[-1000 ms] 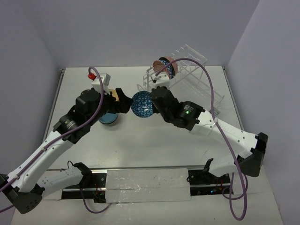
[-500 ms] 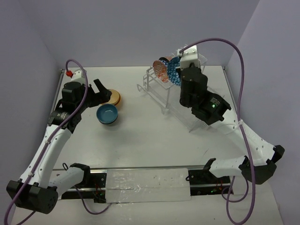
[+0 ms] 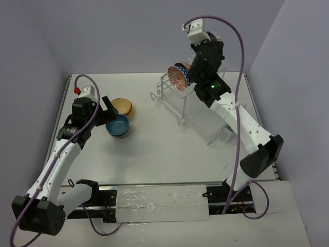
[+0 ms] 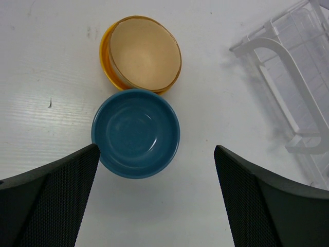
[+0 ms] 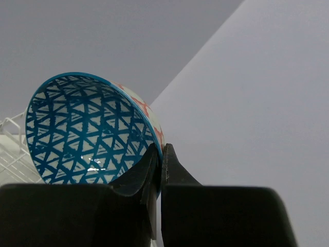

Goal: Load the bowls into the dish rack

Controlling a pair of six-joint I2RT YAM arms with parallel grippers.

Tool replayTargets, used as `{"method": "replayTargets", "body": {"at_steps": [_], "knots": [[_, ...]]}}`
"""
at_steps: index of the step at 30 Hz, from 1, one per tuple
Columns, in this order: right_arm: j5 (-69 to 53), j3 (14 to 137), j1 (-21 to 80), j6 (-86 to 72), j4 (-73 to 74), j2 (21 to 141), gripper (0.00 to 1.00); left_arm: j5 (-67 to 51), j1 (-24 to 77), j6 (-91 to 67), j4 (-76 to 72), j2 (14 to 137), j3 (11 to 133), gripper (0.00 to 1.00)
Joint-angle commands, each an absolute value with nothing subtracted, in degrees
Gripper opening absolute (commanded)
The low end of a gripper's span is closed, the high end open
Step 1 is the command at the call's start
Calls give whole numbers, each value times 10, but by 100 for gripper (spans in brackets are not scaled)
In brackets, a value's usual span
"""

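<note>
The right gripper's bowl still hangs high, so the right gripper should next go down and to the left in the top view, to the rack's slots beside the standing bowls.
My right gripper point(image 3: 211, 44) is raised high above the dish rack point(image 3: 206, 109) and is shut on the rim of a blue-zigzag patterned bowl point(image 5: 87, 128), whose outside is cream with red marks. A reddish-pink patterned bowl point(image 3: 178, 76) stands on edge in the rack's top slots. My left gripper point(image 3: 108, 108) is open and empty above the table. A blue bowl point(image 4: 136, 133) sits just ahead of its jaws, toward the left finger point(image 4: 51, 195). A tan bowl point(image 4: 145, 54) is nested in an orange-yellow bowl point(image 4: 105, 51) just beyond it.
The rack's white wire end and clear tray point(image 4: 288, 77) lie to the right of the two table bowls. The blue bowl point(image 3: 118, 125) and the stacked pair point(image 3: 123, 106) sit left of centre. Purple walls close in the back and sides.
My right gripper has carried the blue-zigzag bowl from the table's middle up over the rack and higher. My left arm has drawn back left and now hovers by the blue bowl.
</note>
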State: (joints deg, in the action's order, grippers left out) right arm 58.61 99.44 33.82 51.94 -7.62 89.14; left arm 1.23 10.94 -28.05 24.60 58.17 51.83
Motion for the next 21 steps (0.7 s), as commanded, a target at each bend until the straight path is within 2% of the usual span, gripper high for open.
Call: {"method": "replayTargets", "body": {"at_steps": [1,9,21], "knots": [[542,1031,323,571,-135,932,0,38,106,-268,223,562,509,99],[447,1029,302,534,-112,971,0,45,106,-265,228,572,512,99],[445,954,300,558,-160,999,0,45,106,-264,229,574,513,99]]}}
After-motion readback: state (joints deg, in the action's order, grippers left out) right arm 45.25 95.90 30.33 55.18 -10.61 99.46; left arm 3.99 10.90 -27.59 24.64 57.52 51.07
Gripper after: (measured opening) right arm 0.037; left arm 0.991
